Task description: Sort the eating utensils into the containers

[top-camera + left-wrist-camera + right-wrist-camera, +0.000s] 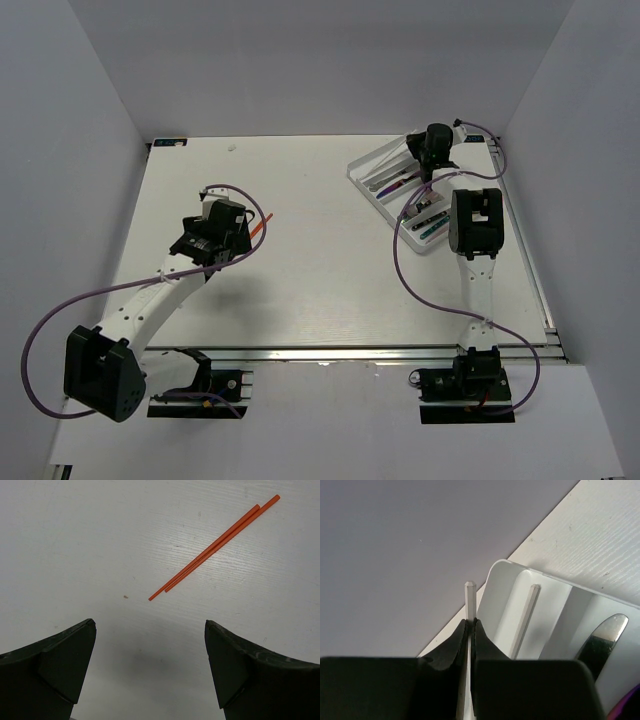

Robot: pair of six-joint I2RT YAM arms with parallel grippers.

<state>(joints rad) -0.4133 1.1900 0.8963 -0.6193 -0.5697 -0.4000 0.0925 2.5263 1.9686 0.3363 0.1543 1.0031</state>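
Observation:
One stick juts out at the orange chopsticks' far end, so my left gripper will move outward and down to that end next.
A pair of orange chopsticks lies on the white table just ahead of my left gripper, which is open and empty; the pair also shows in the top view beside that gripper. My right gripper is shut on a thin white chopstick over the far end of the white cutlery tray. A second white chopstick lies in a tray compartment, and a silver utensil tip lies in another. In the top view the tray holds several iridescent utensils below the right gripper.
The tray sits tilted at the table's far right corner, close to the grey back wall. The table's right edge runs beside the right arm. Purple cables loop from both arms over the table.

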